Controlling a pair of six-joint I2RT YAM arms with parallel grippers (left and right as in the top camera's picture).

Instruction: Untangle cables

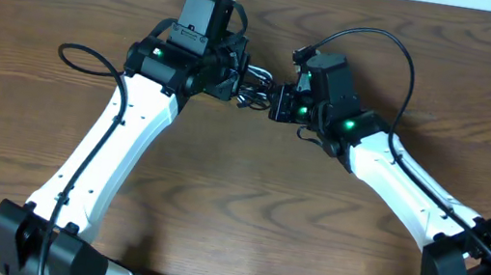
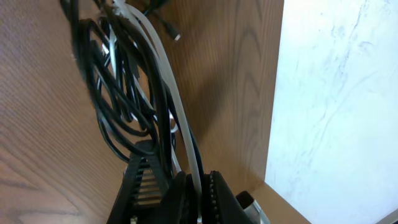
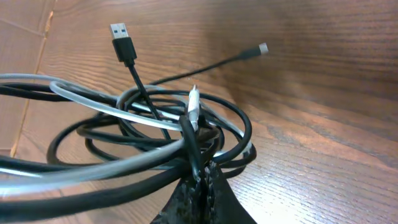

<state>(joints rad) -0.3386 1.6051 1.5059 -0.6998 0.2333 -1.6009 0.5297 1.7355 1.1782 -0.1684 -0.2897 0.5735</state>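
The robot's right gripper will next move over the open wood to its right in the overhead view, pulling the piece of black cable off the tangle [image 1: 258,89] to release it.
A black cable [image 3: 143,143] and a white cable [image 3: 93,106] are wound together in small loops. In the overhead view the tangle [image 1: 258,89] hangs between both grippers at the table's far middle. My left gripper [image 2: 198,186] is shut on the white cable [image 2: 163,74], with black loops [image 2: 109,118] beside it. My right gripper [image 3: 202,180] is shut on a black strand at the bundle's edge. A black USB plug [image 3: 122,42], a small plug tip [image 3: 263,48] and a white plug [image 3: 194,106] stick out of the bundle.
The wooden table [image 1: 244,215] lies under both arms. The left arm's thick black cable [image 1: 92,56] loops at the left; the right arm's own cable [image 1: 403,64] arches at the back right. The table's far edge [image 2: 273,93] meets a white wall.
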